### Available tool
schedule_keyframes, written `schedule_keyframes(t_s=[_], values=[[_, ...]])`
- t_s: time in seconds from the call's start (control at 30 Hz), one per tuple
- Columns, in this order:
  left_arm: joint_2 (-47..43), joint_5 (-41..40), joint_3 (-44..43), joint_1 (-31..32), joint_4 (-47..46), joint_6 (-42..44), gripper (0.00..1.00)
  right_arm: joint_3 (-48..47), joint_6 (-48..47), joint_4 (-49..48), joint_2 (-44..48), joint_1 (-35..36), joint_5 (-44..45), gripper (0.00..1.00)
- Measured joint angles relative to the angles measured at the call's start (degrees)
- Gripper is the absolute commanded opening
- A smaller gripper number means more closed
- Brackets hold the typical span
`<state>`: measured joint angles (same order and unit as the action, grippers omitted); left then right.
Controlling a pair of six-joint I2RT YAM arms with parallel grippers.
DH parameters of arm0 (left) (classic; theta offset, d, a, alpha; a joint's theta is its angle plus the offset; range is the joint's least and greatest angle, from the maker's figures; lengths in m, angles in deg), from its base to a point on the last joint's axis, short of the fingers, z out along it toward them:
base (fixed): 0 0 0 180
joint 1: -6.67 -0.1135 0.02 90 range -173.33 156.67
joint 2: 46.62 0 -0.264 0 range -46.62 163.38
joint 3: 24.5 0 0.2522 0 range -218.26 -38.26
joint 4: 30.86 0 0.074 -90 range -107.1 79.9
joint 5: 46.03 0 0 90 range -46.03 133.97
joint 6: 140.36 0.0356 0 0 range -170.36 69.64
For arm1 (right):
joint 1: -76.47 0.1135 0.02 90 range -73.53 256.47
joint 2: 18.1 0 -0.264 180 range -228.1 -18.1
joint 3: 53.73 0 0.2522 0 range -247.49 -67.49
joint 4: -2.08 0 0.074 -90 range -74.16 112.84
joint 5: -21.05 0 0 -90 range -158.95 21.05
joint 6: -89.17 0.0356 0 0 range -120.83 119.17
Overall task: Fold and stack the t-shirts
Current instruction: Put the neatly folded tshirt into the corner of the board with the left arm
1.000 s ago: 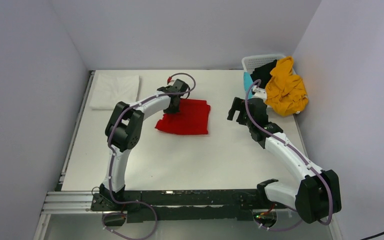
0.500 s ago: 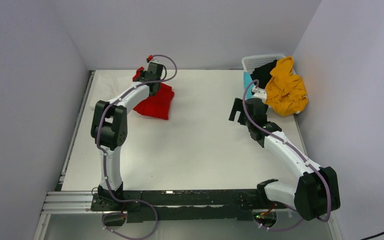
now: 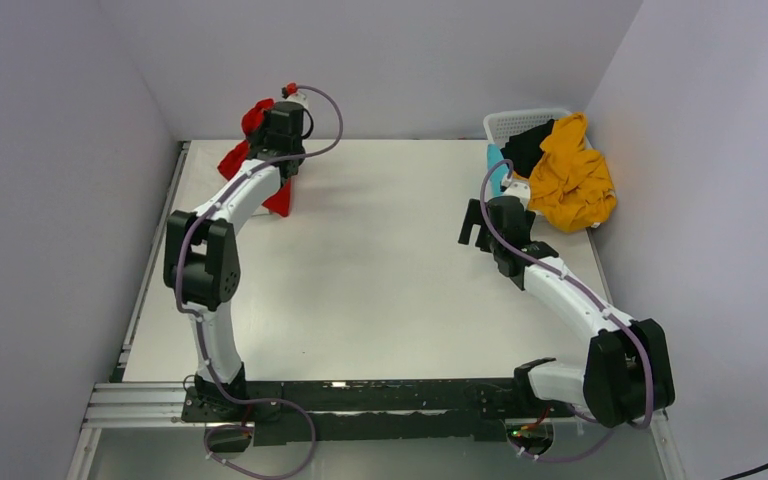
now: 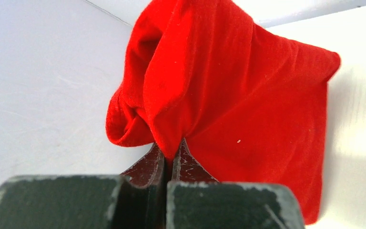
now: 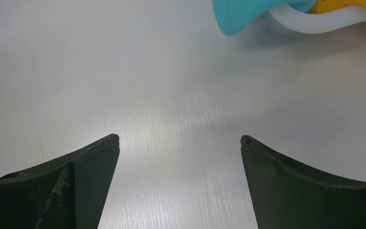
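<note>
The red t-shirt (image 3: pixel 232 160) overhangs the folded white one, so next my left gripper needs to travel left in the top view and down toward the table's nearest back corner to release.
My left gripper (image 3: pixel 266 122) is shut on a bunched fold of the bright red t-shirt (image 3: pixel 232 160) and holds it up over the back left corner; the shirt hangs down from the jaws. The left wrist view shows the gripper (image 4: pixel 174 148) pinching the red cloth (image 4: pixel 248 95). A folded white t-shirt (image 3: pixel 198 185) lies below it, mostly hidden by the arm and the red shirt. My right gripper (image 3: pixel 472 222) is open and empty above the bare table, as the right wrist view (image 5: pixel 179 138) shows. Mustard-yellow (image 3: pixel 575 180), black (image 3: pixel 528 145) and teal (image 3: pixel 495 165) shirts sit in the basket.
The white lattice basket (image 3: pixel 520 120) stands at the back right against the wall. Its rim (image 5: pixel 314 21) and the teal cloth (image 5: pixel 238 16) show at the top of the right wrist view. Walls close in on the left, back and right.
My left gripper has lifted the red shirt off the middle of the table and carried it left and back, over the white shirt. The right arm has barely moved.
</note>
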<state>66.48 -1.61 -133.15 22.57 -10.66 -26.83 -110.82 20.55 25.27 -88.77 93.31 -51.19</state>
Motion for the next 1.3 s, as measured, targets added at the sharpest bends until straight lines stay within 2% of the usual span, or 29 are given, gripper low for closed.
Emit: schedule_keyframes(t_s=[0.43, 0.77, 1.07, 1.3], values=[[-6.8, 4.9, -4.1, -2.9, 5.2, 0.7, 0.0, 0.0, 0.0, 0.1, -1.4, -0.4, 0.0, 1.0], [-4.9, 16.6, -8.4, -8.2, 15.6, -7.3, 0.0, 0.0, 0.0, 0.4, -1.4, -0.5, 0.1, 1.0], [-4.9, 18.1, -13.1, -7.8, 20.0, -10.6, 0.0, -0.1, 0.0, 0.5, -2.1, -0.6, 0.2, 1.0], [-5.5, 20.3, -13.2, -7.0, 23.0, -13.2, 0.0, -0.1, 0.1, 0.6, -2.2, -0.6, 0.3, 1.0]])
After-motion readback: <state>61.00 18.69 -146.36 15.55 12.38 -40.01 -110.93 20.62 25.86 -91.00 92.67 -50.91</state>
